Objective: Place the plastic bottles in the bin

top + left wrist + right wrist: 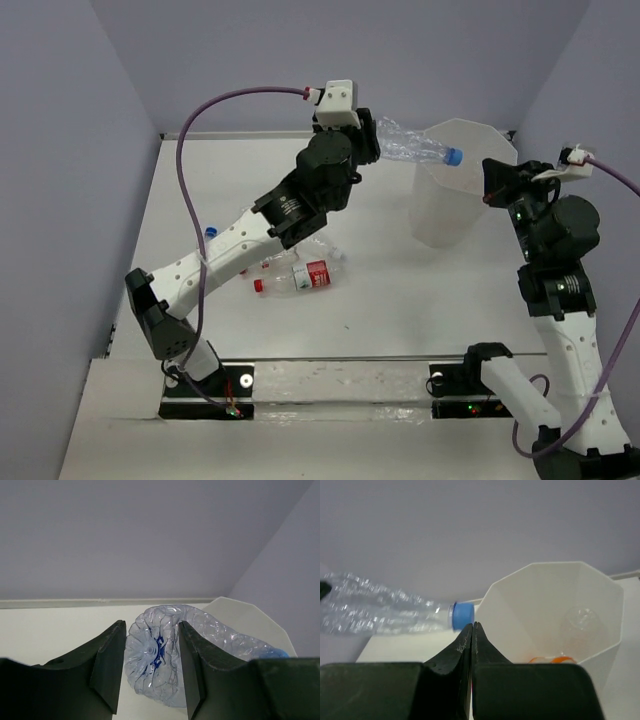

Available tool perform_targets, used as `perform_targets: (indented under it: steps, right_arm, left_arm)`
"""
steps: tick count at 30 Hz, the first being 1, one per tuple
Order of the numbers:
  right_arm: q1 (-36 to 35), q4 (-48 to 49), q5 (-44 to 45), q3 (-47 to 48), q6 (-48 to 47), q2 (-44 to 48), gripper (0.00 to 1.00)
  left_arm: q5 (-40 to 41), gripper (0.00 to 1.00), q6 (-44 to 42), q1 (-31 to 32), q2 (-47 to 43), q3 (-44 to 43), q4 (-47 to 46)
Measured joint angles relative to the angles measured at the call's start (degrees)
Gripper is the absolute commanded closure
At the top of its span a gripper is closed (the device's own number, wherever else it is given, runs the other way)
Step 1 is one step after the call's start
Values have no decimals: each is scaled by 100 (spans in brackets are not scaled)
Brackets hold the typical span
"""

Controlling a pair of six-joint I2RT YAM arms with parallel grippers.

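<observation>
The bin's opening (468, 152) (250, 625) lies to my left gripper's right in the top view, with the bottle's base still outside, so next I carry it across the bin's rim and release it.
My left gripper (372, 141) is raised at the back of the table and is shut on the base of a crumpled clear bottle (412, 147). The bottle's blue cap (453, 156) points right, over the near-left rim of the translucent white bin (450, 212). In the left wrist view the bottle's base (152, 655) sits between my left gripper's (151, 630) jaws, with the bin (247, 617) behind. My right gripper (488, 186) is shut and empty beside the bin's right side. The right wrist view shows my right gripper (471, 628), the blue cap (461, 616) and the bin (520, 605).
An orange-labelled bottle (552, 658) lies inside the bin. A red-white labelled bottle (308, 276) with a red cap lies on the table under my left arm. Another bottle with a blue cap (211, 232) shows partly beside the arm. Grey walls enclose the table.
</observation>
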State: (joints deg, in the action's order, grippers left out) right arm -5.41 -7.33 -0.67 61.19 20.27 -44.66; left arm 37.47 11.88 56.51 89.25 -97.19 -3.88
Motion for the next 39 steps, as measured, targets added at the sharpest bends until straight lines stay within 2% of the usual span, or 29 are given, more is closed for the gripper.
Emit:
perform_targets:
  steps: [7,15,18,19,20,21,23,25,26,32,39]
  right_arm:
    - [0,-361,-730,-879,442,1167,100]
    - [0,-732,-907,-1019,476,1685,100]
    - [0,-802,-925,-1032,459,1694,100]
    - [0,-828,-933,-1040,459,1692,100]
    - [0,-857,-946,-1051,461,1692,100]
    - [0,-898,-973,-1064,461,1692,100]
    - [0,-922,-992,-1073,459,1687,100]
    - [0,-938,-997,-1080,457,1687,100]
    - [0,-938,-994,-1080,457,1683,100]
    - [0,-911,-1099,-1078,459,1513,99]
    - [0,-927,-1703,-960,345,1163,88]
  left_arm:
    - [608,100,-1244,2,1390,-1749,-162]
    - [916,95,-2780,190,2745,-2354,-887]
    - [848,84,-3027,289,3045,-2555,-1016]
    - [809,69,-3101,323,3141,-2649,-1045]
    - [774,60,-3139,350,3195,-2734,-1067]
    - [728,41,-3187,396,3276,-2861,-1093]
    - [669,19,-3233,426,3324,-2970,-1117]
    - [577,4,-3263,470,3379,-3156,-1150]
    - [527,1,-3239,492,3379,-3224,-1169]
    - [151,1,-2946,516,3379,-3753,-1108]
    - [-627,1,-1954,407,2916,-3818,-293]
